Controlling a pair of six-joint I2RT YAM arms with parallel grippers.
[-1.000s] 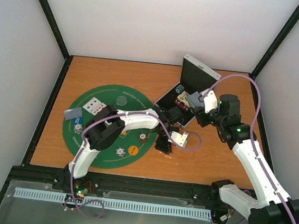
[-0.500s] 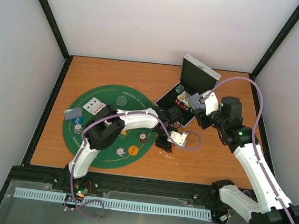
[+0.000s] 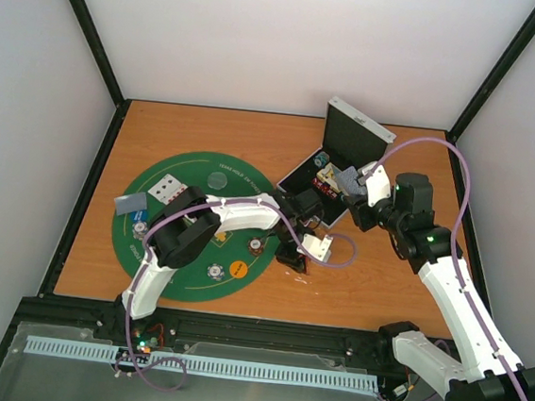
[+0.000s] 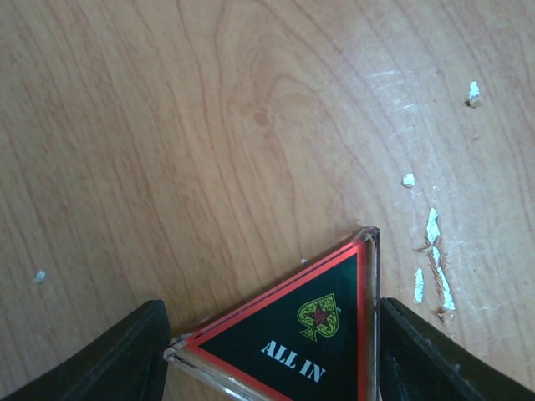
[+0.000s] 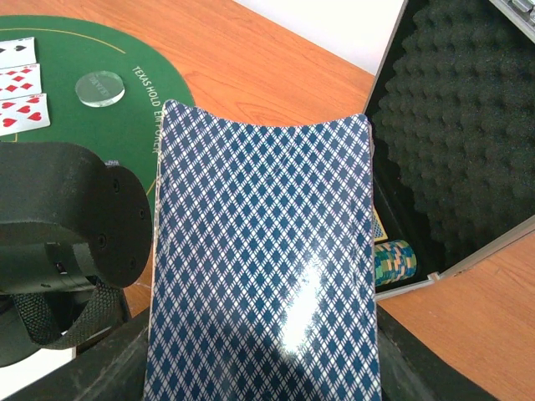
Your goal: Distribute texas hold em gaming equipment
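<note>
I will raise my left gripper, move left in the top view and lower the marker onto the mat near the blue chip, as it is over bare wood.
My left gripper (image 4: 269, 351) is shut on the black triangular "ALL IN" marker (image 4: 309, 334), one finger on each side, low over bare wood. In the top view it (image 3: 291, 253) sits just right of the green mat (image 3: 161, 276). My right gripper (image 5: 263, 368) is shut on a deck of blue-diamond-backed cards (image 5: 259, 251), held by the open case in the top view (image 3: 350, 182). On the mat lie face-up cards (image 3: 167, 189), a clear disc (image 3: 217, 180), an orange disc (image 3: 238, 270), chips (image 3: 257, 245) and a face-down card (image 3: 130, 203).
The silver case (image 3: 360, 124) stands open at the back right, its lid lined with dark foam (image 5: 468, 117). A chip stack (image 5: 394, 261) sits inside it. The left arm's wrist (image 5: 67, 217) lies close beside the right gripper. Black frame rails edge the table.
My right gripper has shifted slightly right with the deck. My left gripper has just closed on the marker.
</note>
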